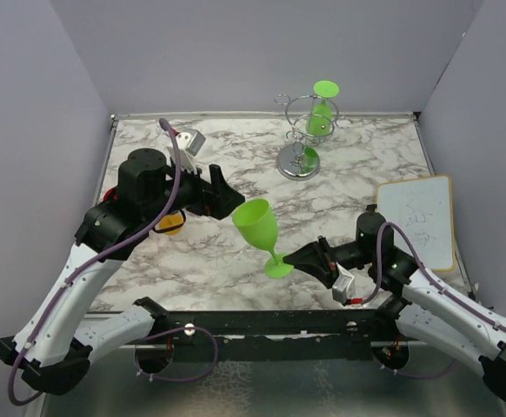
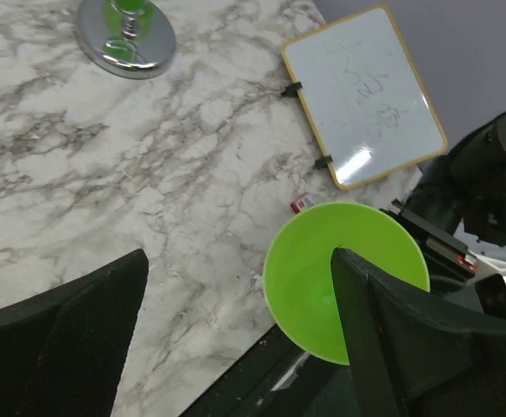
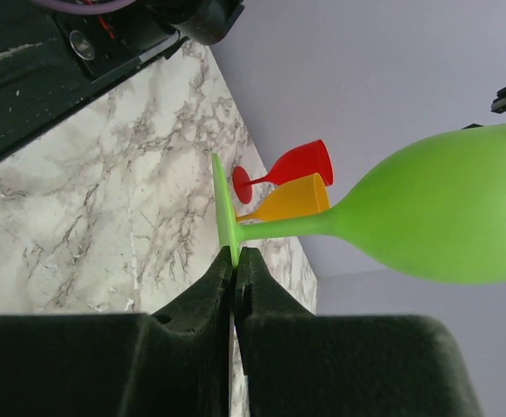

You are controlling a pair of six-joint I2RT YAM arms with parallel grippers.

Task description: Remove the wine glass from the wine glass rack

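Note:
The opening of the green glass's bowl tilts up toward my open fingers, so I should lower my left gripper and bring it back onto the bowl's rim facing the orange glass (image 1: 235,218) (image 2: 267,281).
A green wine glass (image 1: 256,224) is held tilted in the air over the table's front middle. My right gripper (image 3: 236,254) is shut on the rim of its round foot (image 3: 225,208); the stem and bowl (image 3: 427,208) stick out beyond it. My left gripper (image 2: 238,256) stands open just left of the bowl (image 2: 309,278), whose mouth shows partly behind one finger (image 2: 383,330); nothing is gripped there. The chrome wine glass rack (image 1: 298,162) stands at the back. Another green glass (image 1: 322,113) hangs upside down on it.
A small whiteboard (image 1: 420,217) lies at the table's right edge. A red glass (image 3: 292,165) and an orange glass (image 3: 292,200) stand on the table at the left, the orange one (image 1: 170,226) under my left arm. Grey walls close three sides.

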